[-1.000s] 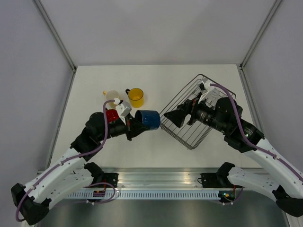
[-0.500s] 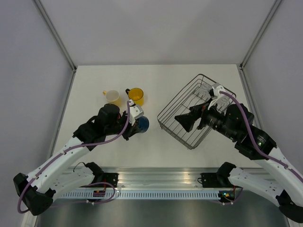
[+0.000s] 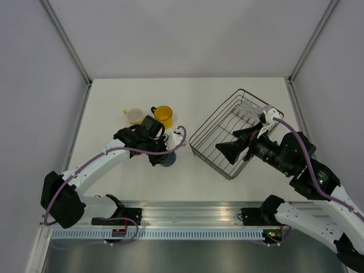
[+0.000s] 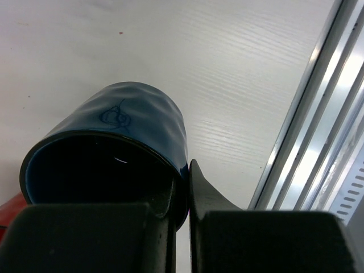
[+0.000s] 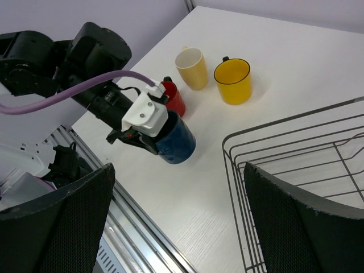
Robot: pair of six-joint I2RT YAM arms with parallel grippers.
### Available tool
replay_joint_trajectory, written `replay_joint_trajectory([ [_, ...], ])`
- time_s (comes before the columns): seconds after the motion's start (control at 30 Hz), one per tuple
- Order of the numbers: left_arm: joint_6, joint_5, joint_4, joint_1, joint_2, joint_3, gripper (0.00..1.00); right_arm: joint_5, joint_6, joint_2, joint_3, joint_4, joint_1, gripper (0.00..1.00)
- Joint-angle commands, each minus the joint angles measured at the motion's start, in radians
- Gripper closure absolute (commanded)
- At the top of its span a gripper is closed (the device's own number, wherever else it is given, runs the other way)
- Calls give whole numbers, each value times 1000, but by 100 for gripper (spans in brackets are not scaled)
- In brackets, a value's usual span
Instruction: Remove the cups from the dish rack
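Note:
I will next carry the dark blue mug outward with my left gripper and lower it beside the red mug [image 5: 173, 98], in front of the bright yellow mug.
My left gripper [image 3: 161, 154] is shut on the rim of the dark blue mug [image 3: 169, 160], one finger inside and one outside [image 4: 205, 196]. The mug [image 5: 177, 142] hangs tilted, low over the table; I cannot tell if it touches. The red mug [image 5: 173, 98] stands just left of it, mostly hidden under my left arm in the top view. The pale yellow mug [image 3: 135, 116] and bright yellow mug [image 3: 163, 116] stand upright further back. The dish rack [image 3: 211, 118] sits at the right, with clear glass tumblers [image 3: 248, 107] at its far end. My right gripper [image 3: 226, 143] is open and empty above the rack's near-left side.
The metal rail [image 3: 187, 213] runs along the table's near edge, close to the blue mug. The rack's wire rim [image 5: 239, 139] lies right of the mugs. Side walls border the table left and right.
My left gripper has turned and carried the blue mug down and towards the near edge, beside the red mug. My right gripper has drawn back to the right over the rack.

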Motion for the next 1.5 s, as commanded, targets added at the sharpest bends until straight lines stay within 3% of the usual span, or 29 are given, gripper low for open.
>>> replay_joint_trajectory([
  [0.0,124,15,28,46,60,105,98,-26,-26,-4,-26,17,-1,2],
  [0.37,132,-25,38,157,388,252,98,-38,-59,-32,-32,10,-1,2],
  [0.9,146,-127,111,154,500,286,98,-38,-76,-26,-45,14,-1,2],
  [1.03,103,-141,110,154,506,305,80,-35,-78,-30,-43,4,-1,2],
  [1.47,62,-64,-13,129,471,349,63,-3,-85,-24,-40,-7,-1,2],
])
